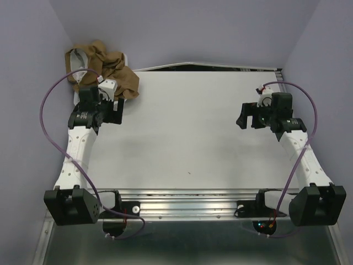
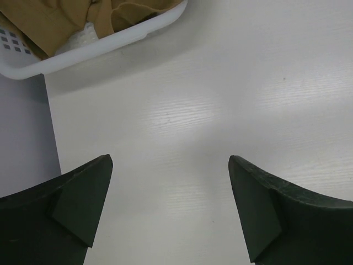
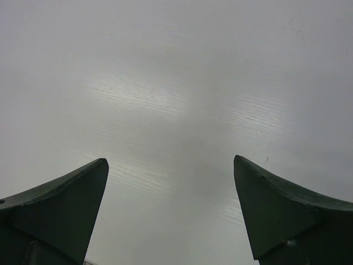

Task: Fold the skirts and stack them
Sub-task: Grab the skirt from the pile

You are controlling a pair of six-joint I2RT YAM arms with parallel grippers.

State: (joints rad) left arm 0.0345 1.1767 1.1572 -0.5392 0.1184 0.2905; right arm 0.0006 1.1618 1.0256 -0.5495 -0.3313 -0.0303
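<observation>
My left gripper will next go down, outward and to the left in the top view, onto the skirt edge by the white lining, because that edge is farther out than my gripper.
The tan skirts lie crumpled in a heap in a white mesh basket at the table's back left corner, one fold hanging over the rim toward the table. In the left wrist view the tan cloth fills the basket at the top left. My left gripper is open and empty over bare table just in front of the basket; its jaws stand wide apart. My right gripper is open and empty over the right side of the table, and its wrist view shows only bare table.
The white table stands in a corner of lavender walls on the left, back and right. A metal rail with both arm bases runs along the near edge. Purple cables loop beside each arm.
</observation>
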